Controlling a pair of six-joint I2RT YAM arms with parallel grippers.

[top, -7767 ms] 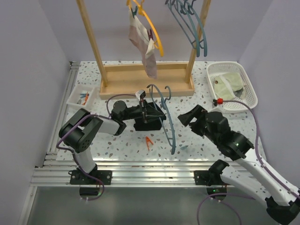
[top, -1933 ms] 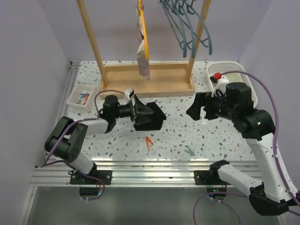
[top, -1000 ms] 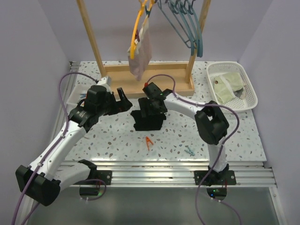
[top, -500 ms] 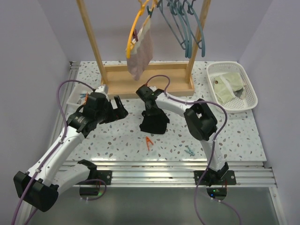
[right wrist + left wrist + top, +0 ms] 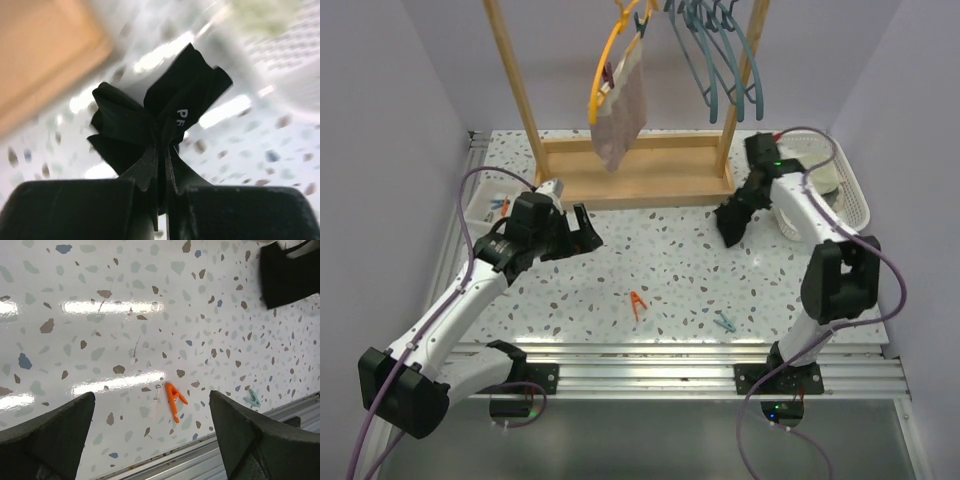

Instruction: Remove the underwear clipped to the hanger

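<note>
My right gripper will next move sideways and outward over the white basket (image 5: 287, 55), on its right in the top view, to release the underwear.
The black underwear (image 5: 731, 224) hangs bunched in my right gripper (image 5: 744, 203), which is shut on it just above the table, left of the white basket. In the right wrist view the black underwear (image 5: 165, 107) is pinched between the closed fingers of the right gripper (image 5: 161, 156). The pink-mauve underwear (image 5: 622, 108) is still clipped to the yellow hanger (image 5: 603, 66) on the wooden rack. My left gripper (image 5: 582, 232) hovers open over the table's left middle, holding nothing. Between the left wrist's wide fingers (image 5: 47, 437) lies only bare table with an orange clip (image 5: 174, 399).
A white basket (image 5: 851, 214) with pale green cloth stands at the back right. Several blue hangers (image 5: 718, 50) hang on the rack (image 5: 630, 180). An orange clip (image 5: 638, 303) and a teal clip (image 5: 724, 323) lie near the front. A small white tray (image 5: 480, 210) sits left.
My right gripper has shut on the black underwear and carried it from the table's middle to the right, toward the basket. The left arm has moved to the left and opened its gripper.
</note>
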